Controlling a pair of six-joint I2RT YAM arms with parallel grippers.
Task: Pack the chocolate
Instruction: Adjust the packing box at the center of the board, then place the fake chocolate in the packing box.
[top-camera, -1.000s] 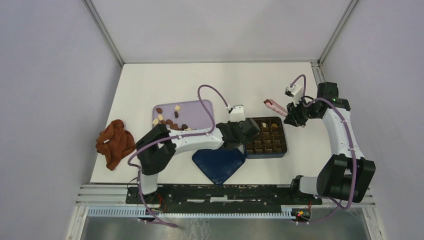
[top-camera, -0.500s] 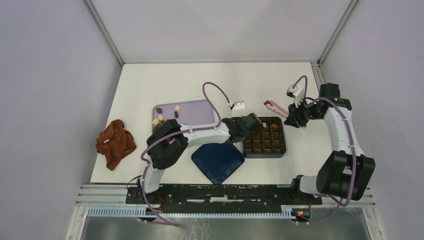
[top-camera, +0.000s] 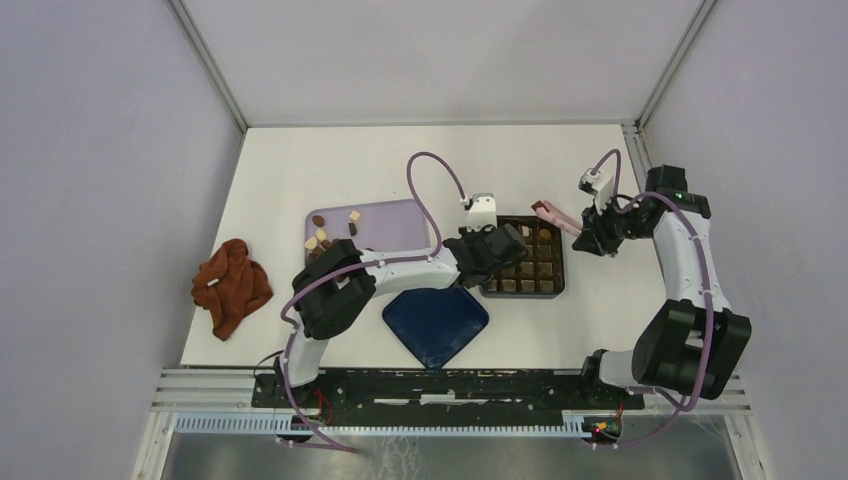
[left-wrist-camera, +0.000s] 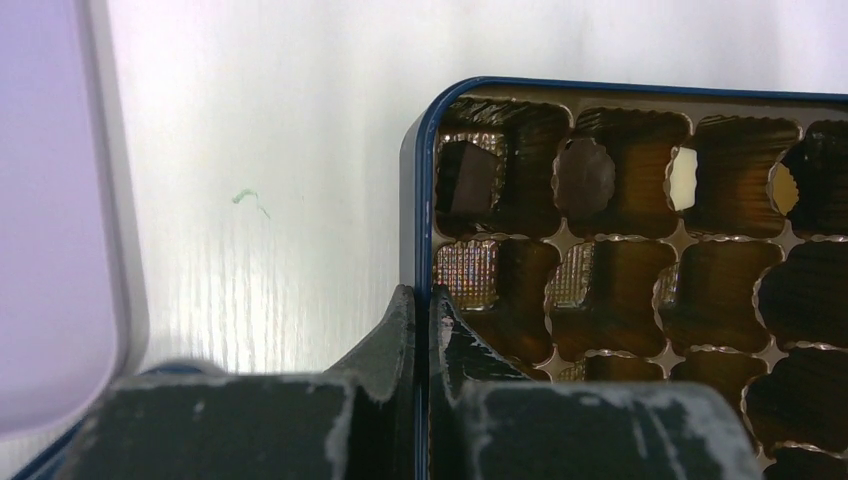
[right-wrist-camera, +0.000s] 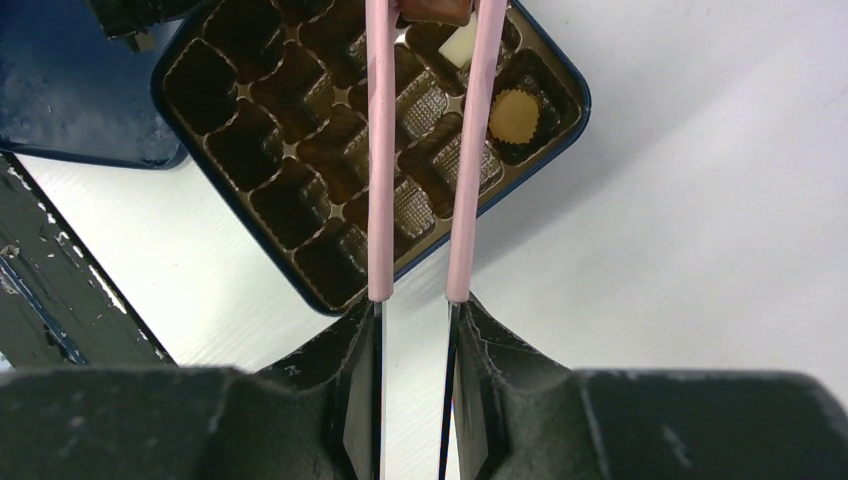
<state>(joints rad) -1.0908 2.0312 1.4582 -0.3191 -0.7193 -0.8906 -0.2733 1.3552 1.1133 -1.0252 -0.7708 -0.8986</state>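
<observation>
My right gripper should next carry the piece left in the top view, lower it into the empty cell of the box beside the dark square (left-wrist-camera: 465, 180) below and release.
The dark blue chocolate box (top-camera: 522, 295) with its brown cell insert lies mid-table. My left gripper (top-camera: 497, 250) (left-wrist-camera: 423, 300) is shut on the box's left wall (left-wrist-camera: 412, 200), one finger inside and one outside. A few cells hold chocolate: a dark square (left-wrist-camera: 465, 180), a dark round (left-wrist-camera: 585, 178) and a cream piece (left-wrist-camera: 684, 178) (right-wrist-camera: 460, 45). My right gripper (top-camera: 592, 232) (right-wrist-camera: 415, 305) is shut on the pink tongs (top-camera: 553, 213) (right-wrist-camera: 379, 150). The tong tips pinch a brown piece (right-wrist-camera: 435, 10) over the box's far right corner. More loose chocolate (top-camera: 325, 238) lies on the lilac tray (top-camera: 395, 225).
The box's dark blue lid (top-camera: 437, 325) lies upside down in front of the tray and box. A reddish-brown cloth (top-camera: 230, 285) is bunched at the table's left edge. White walls enclose the table on three sides.
My left gripper has closed on the box's wall, and the box has slid toward the back of the table and a little left. The right gripper with the tongs has barely shifted.
</observation>
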